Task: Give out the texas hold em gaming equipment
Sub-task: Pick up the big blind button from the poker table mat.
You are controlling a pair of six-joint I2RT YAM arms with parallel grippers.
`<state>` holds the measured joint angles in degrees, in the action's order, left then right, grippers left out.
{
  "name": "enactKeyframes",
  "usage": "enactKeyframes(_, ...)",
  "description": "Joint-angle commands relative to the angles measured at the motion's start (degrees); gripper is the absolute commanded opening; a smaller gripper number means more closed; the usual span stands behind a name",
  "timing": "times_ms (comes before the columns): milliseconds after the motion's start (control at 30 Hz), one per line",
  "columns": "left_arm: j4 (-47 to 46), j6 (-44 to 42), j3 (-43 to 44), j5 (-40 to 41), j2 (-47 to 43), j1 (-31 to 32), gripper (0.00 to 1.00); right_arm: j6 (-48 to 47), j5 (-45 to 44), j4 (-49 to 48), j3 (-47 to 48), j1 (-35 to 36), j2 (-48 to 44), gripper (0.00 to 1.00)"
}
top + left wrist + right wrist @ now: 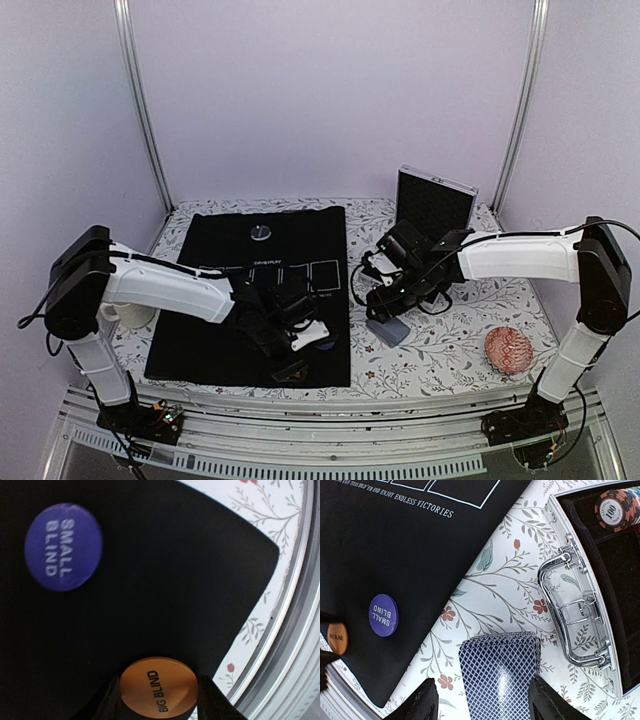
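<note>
The orange button needs to go to the left in the top view, where my left gripper should release it on the bare mat by the mug.
My left gripper (157,692) is shut on the orange "BIG BLIND" button (157,687), at the black mat (165,580) near its front right corner. The gripper also shows in the top view (292,372). The purple "SMALL BLIND" button (63,547) lies flat on the mat close by and also shows in the right wrist view (383,615). My right gripper (485,702) is open, its fingers either side of a blue-backed deck of cards (500,675) lying on the floral cloth. The deck also shows in the top view (388,332). A silver button (260,232) lies at the mat's far end.
An open aluminium case (432,205) stands at the back right, its chrome handle (570,610) next to the deck and a "100" chip (616,510) inside. A red patterned disc (508,350) lies at the right. A cream mug (130,315) sits behind my left arm.
</note>
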<state>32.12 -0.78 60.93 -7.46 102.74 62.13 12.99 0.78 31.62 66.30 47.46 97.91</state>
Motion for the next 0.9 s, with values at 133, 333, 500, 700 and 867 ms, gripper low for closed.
enactKeyframes(133, -0.61, 1.54, -3.34, -4.26, -5.21, -3.02, 0.41, -0.88, 0.94, 0.56, 2.58, -0.08, 1.65, 0.64)
enactKeyframes(333, 0.26, 9.54, -5.48, 2.89, -9.25, -14.18, 0.38, -0.60, 1.62, 0.31, 2.60, 0.02, 1.45, 0.64)
enactKeyframes(500, -0.76, 15.41, -9.21, 7.92, -13.45, -24.49, 0.35, -0.83, 0.91, 0.68, 5.24, 0.89, 2.19, 0.64)
enactKeyframes(700, -2.02, 22.47, -15.11, 15.05, -18.35, -34.25, 0.32, -2.34, 1.04, 0.07, 5.74, 1.64, 2.08, 0.64)
enactKeyframes(867, 2.69, 28.02, -17.29, 21.55, -19.90, -38.23, 0.32, -5.00, 1.39, -1.47, 5.54, 1.61, 0.88, 0.64)
